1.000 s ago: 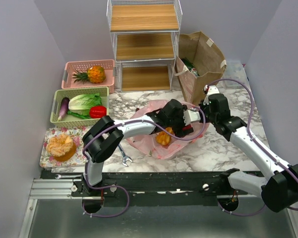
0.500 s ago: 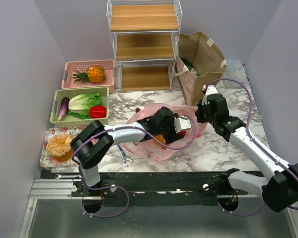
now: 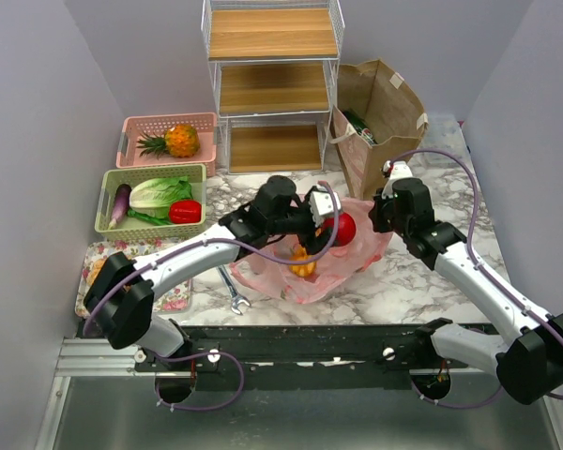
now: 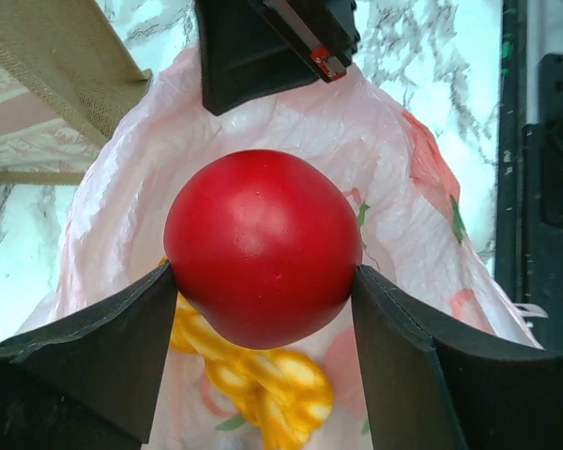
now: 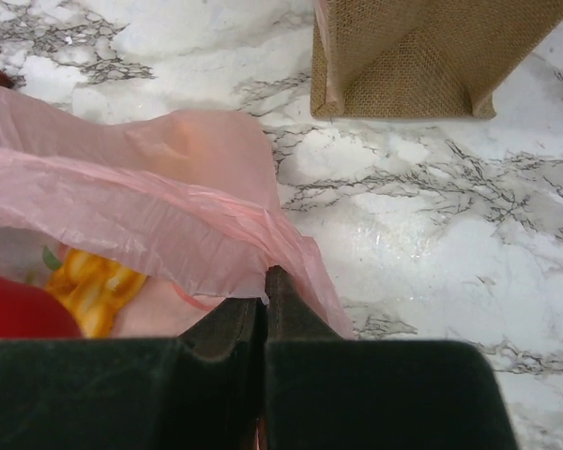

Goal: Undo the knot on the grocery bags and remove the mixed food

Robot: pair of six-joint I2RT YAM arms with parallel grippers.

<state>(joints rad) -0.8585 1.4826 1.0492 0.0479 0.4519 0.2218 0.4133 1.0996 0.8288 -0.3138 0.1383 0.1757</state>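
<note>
My left gripper goes left in the top view next, over the green basket's near corner by the eggplant, and releases, since that basket holds vegetables.
The pink plastic bag (image 3: 352, 255) lies open at the table's middle; no knot shows. My left gripper (image 3: 330, 228) is shut on a red round vegetable (image 3: 340, 230) and holds it above the bag; in the left wrist view the vegetable (image 4: 263, 246) sits between both fingers. Orange pieces (image 3: 303, 262) lie inside the bag, also in the left wrist view (image 4: 253, 384). My right gripper (image 3: 379, 217) is shut on the bag's right rim (image 5: 227, 246), holding it up. The brown cloth bag (image 3: 380, 120) stands behind.
A green basket (image 3: 111, 202) at left holds lettuce (image 3: 158, 194), an eggplant (image 3: 120, 202) and a red vegetable (image 3: 185, 211). A pink basket (image 3: 131, 131) holds a pineapple. A floral tray (image 3: 94, 281) holds a bun (image 3: 113, 274). A wrench (image 3: 233, 293) lies near the front. A wire shelf (image 3: 272, 84) stands behind.
My left gripper has risen out of the pink bag with the red round vegetable in it and moved back. The right gripper has kept its hold on the bag's rim.
</note>
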